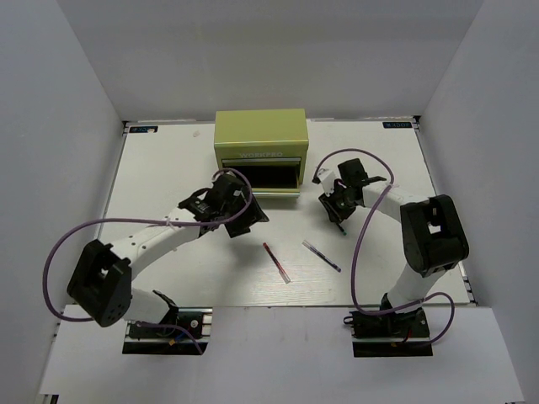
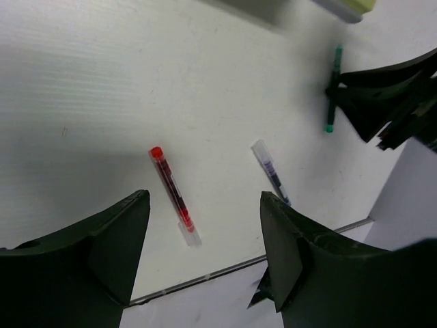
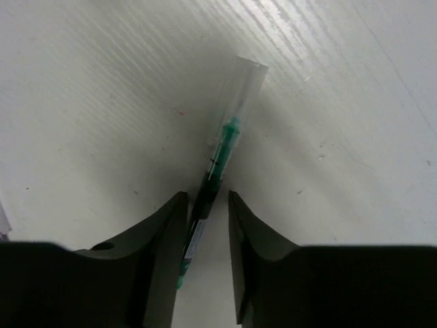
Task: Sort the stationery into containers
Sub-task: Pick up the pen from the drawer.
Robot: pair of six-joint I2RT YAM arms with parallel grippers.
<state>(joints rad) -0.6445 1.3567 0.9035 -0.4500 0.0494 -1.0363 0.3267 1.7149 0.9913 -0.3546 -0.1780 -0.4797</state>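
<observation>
The red-white pen is lying clear on the tabletop. I will lower my left gripper, moving right in the top view, until its fingers are on both sides of the pen's dark body (image 1: 273, 257) (image 2: 173, 188), and close it.
The yellow-green chest (image 1: 259, 139) stands at the back middle with one drawer (image 1: 271, 177) pulled out. A thin red-white pen (image 1: 275, 262) and a thin dark pen (image 1: 322, 255) lie on the table in front of it; both show in the left wrist view, the red pen (image 2: 173, 195) and the dark pen (image 2: 271, 172). My left gripper (image 1: 253, 215) hangs open and empty above the table (image 2: 205, 198). My right gripper (image 1: 337, 210) is low on the table, jaws narrowly open astride a teal pen (image 3: 217, 171). The pen touches the left finger (image 3: 164, 232), with a gap to the right one.
The white table (image 1: 168, 168) is walled by white panels on the left, back and right. The teal pen (image 2: 333, 89) and the right gripper (image 2: 386, 96) also show in the left wrist view. The arms' purple cables loop beside both arms.
</observation>
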